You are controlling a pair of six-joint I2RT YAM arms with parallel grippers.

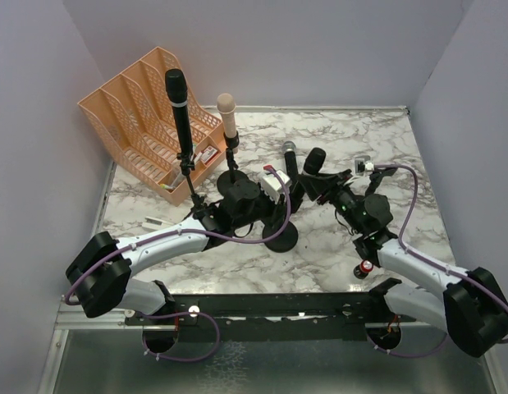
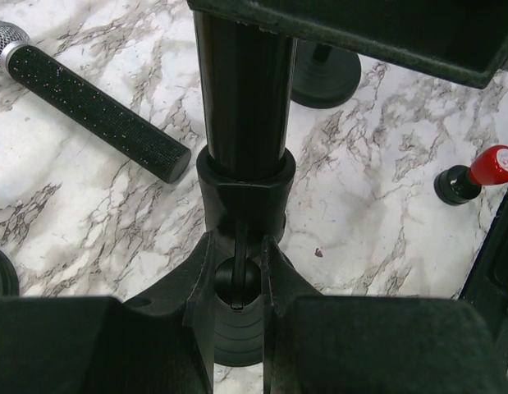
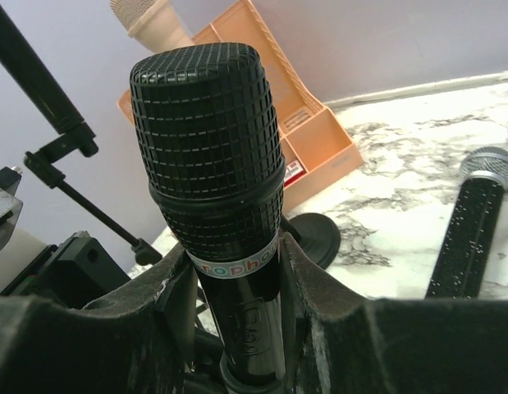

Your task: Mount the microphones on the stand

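Note:
The left gripper will next carry the stand outward to the bare marble beside the peach-pink microphone and release the neck, because the all-black microphone sits in the clip [image 2: 244, 176].
My right gripper [image 1: 326, 182] [image 3: 237, 263] is shut on an all-black microphone [image 1: 313, 161] [image 3: 208, 156] just below its head. The microphone's lower end sits in the clip [image 2: 244, 176] of a black stand [image 1: 281, 236]. My left gripper [image 1: 272, 194] [image 2: 240, 246] is closed on that stand's neck just under the clip. The silver-headed microphone [image 1: 290, 160] [image 2: 89, 103] [image 3: 471, 222] lies on the table. Another black microphone [image 1: 178, 103] and the peach-pink microphone [image 1: 227, 113] [image 3: 147, 20] stand upright in their own stands at the back left.
An orange file organiser [image 1: 126, 111] [image 3: 307, 115] stands at the back left. A red-topped hand stamp [image 1: 366, 268] [image 2: 483, 171] lies near the right arm. Another stand's round base [image 2: 323, 74] [image 3: 315, 234] is close by. Grey walls enclose the marble table [image 1: 385, 148].

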